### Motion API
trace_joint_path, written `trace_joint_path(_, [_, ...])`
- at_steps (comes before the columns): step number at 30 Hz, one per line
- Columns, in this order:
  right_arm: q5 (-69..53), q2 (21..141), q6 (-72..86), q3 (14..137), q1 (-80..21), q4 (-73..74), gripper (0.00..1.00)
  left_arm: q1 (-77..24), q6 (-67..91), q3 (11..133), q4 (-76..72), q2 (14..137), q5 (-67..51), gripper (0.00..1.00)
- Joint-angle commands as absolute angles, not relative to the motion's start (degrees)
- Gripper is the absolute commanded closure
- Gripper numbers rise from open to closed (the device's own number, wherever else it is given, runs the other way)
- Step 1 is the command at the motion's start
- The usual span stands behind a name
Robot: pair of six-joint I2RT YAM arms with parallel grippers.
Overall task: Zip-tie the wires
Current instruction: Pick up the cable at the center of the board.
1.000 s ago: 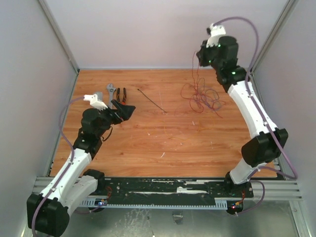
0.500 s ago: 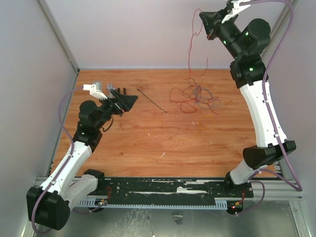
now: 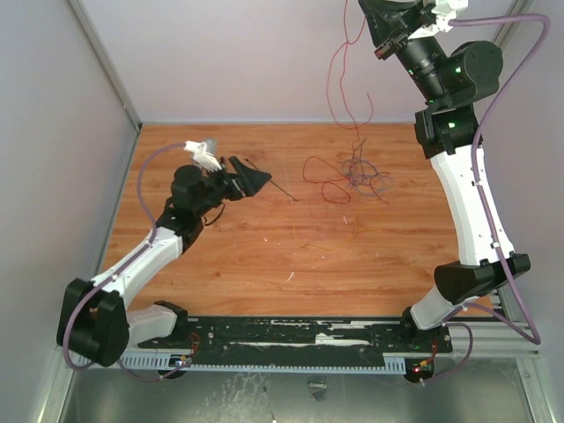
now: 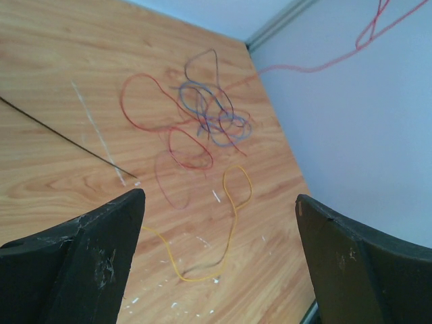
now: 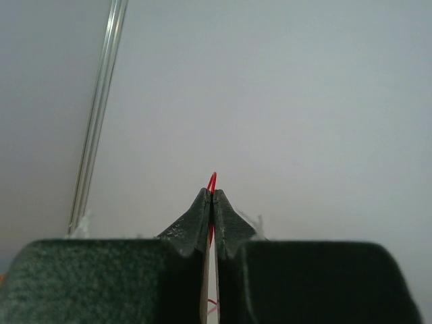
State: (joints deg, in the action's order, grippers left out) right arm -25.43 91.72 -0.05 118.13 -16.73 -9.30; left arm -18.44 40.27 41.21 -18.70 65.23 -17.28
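Observation:
Since my right gripper holds a red wire raised, I will move my left gripper to the right in the top view onto the wire's part above the tangle.
The wires (image 3: 350, 174) lie in a loose red, blue and purple tangle on the wooden table, right of centre. One red strand (image 3: 338, 81) rises from the tangle to my right gripper (image 3: 380, 51), which is held high against the back wall and shut on it (image 5: 212, 179). The zip tie (image 3: 282, 190), a thin dark strip, lies diagonally left of the tangle. My left gripper (image 3: 264, 182) hovers open over its near-left part with nothing between its fingers. The left wrist view shows the zip tie (image 4: 67, 138), the tangle (image 4: 210, 120) and a yellow strand (image 4: 233, 214) ahead of the jaws.
Grey enclosure walls (image 3: 88, 132) close in the table on the left, back and right. A metal rail (image 3: 300, 339) with both arm bases runs along the near edge. White scuffs (image 3: 289, 277) mark the wood.
My right gripper has risen higher with the red strand, drawing the tangle a little left. My left arm has swung right, from the tools at the left to the zip tie.

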Motion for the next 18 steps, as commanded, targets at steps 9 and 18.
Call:
trace_joint_path(9, [-26.94, 87.37, -0.04, 117.20, -17.20, -10.50, 1.00, -32.30, 33.97, 52.45, -30.77, 82.32, -8.82, 0.02])
trace_joint_path(18, [-24.82, 85.46, -0.15, 116.09, -17.13, -9.46, 1.00, -36.09, 28.05, 69.85, -31.86, 103.73, -7.26, 0.02])
